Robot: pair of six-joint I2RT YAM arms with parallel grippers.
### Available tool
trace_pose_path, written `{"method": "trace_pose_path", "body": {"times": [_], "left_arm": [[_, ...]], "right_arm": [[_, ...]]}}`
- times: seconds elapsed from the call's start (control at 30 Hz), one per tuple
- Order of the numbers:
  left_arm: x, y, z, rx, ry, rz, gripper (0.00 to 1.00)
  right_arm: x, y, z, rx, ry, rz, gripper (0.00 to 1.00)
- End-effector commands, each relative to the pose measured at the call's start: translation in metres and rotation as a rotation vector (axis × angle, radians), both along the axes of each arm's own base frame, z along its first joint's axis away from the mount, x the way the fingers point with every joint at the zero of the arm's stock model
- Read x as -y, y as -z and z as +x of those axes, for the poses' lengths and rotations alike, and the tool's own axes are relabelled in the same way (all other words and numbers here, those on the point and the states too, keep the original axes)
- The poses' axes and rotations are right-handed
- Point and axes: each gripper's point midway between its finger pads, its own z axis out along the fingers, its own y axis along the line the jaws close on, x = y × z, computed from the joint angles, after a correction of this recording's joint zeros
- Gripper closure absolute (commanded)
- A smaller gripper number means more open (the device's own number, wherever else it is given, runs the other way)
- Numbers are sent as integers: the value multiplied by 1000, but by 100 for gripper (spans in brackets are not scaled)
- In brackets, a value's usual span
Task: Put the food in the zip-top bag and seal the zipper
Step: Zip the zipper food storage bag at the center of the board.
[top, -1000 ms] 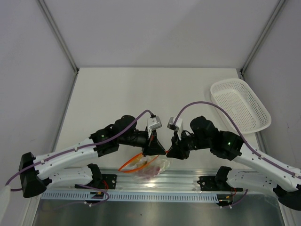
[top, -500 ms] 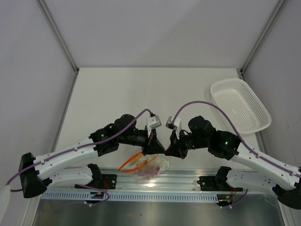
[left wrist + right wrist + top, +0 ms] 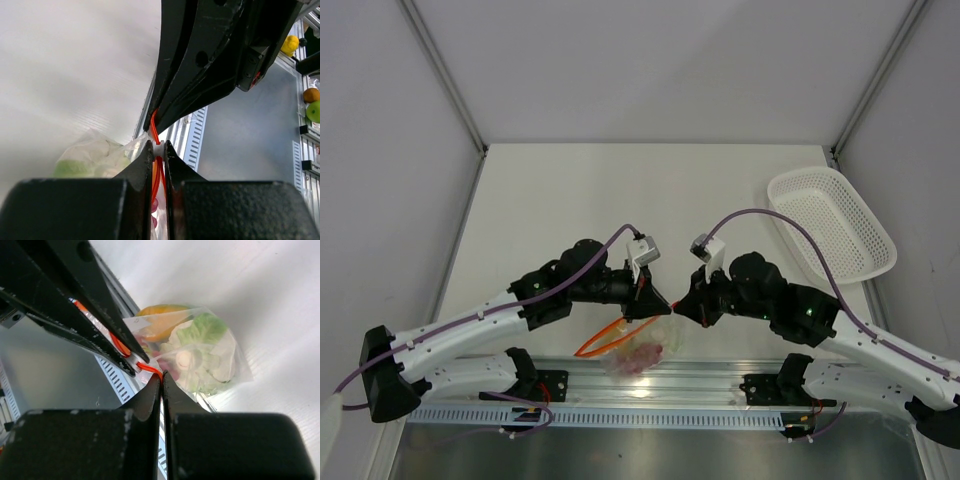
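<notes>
I will move my left gripper to the left in the top view and pull the slider to the zipper's looped end (image 3: 582, 352), then let go of it, because that part of the zipper is still open.
The clear zip-top bag (image 3: 642, 352) hangs between my two grippers over the table's near edge. Its orange-red zipper (image 3: 610, 335) loops out to the left. Inside show a yellow-orange fruit (image 3: 159, 322), a green piece (image 3: 206, 327), a whitish piece (image 3: 222, 360) and dark red grapes (image 3: 154, 205). My left gripper (image 3: 158, 148) is shut on the zipper strip at its white slider; in the top view it (image 3: 658, 304) sits just left of my right gripper (image 3: 680, 308). My right gripper (image 3: 161, 377) is shut on the zipper's end, tip to tip with the left fingers (image 3: 85, 310).
A white oval mesh basket (image 3: 832, 222) stands at the back right. A metal rail (image 3: 650, 385) runs along the near edge under the bag. Loose toy fruits (image 3: 312, 102) lie beyond the rail in the left wrist view.
Both grippers have lifted slightly and shifted away from the near edge, drawing the bag's mouth up with them. The right wrist has turned.
</notes>
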Motion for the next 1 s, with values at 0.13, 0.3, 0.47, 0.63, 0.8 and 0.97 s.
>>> {"method": "trace_pose_path", "body": {"times": [0.13,0.3,0.47,0.63,0.8,0.97], "left_arm": [[-13,-9,-19,-23,49,16,99],[-22,-9,-20,-17,28,28,100],[-30,-10,-24,-13,25,30,99],[-31,-12,-27,-14,39,23,99],[-29,-14,-28,-19,52,13,99],[-28,-15,-29,-26,58,11,99]], "right_arm": [[10,-10,36,74,197,23,100],[16,-11,36,75,207,15,100],[12,-20,25,89,122,57,100],[-7,-46,-18,143,-186,183,91],[-14,-39,-31,125,-321,122,61],[-21,-31,-32,127,-393,72,56]]}}
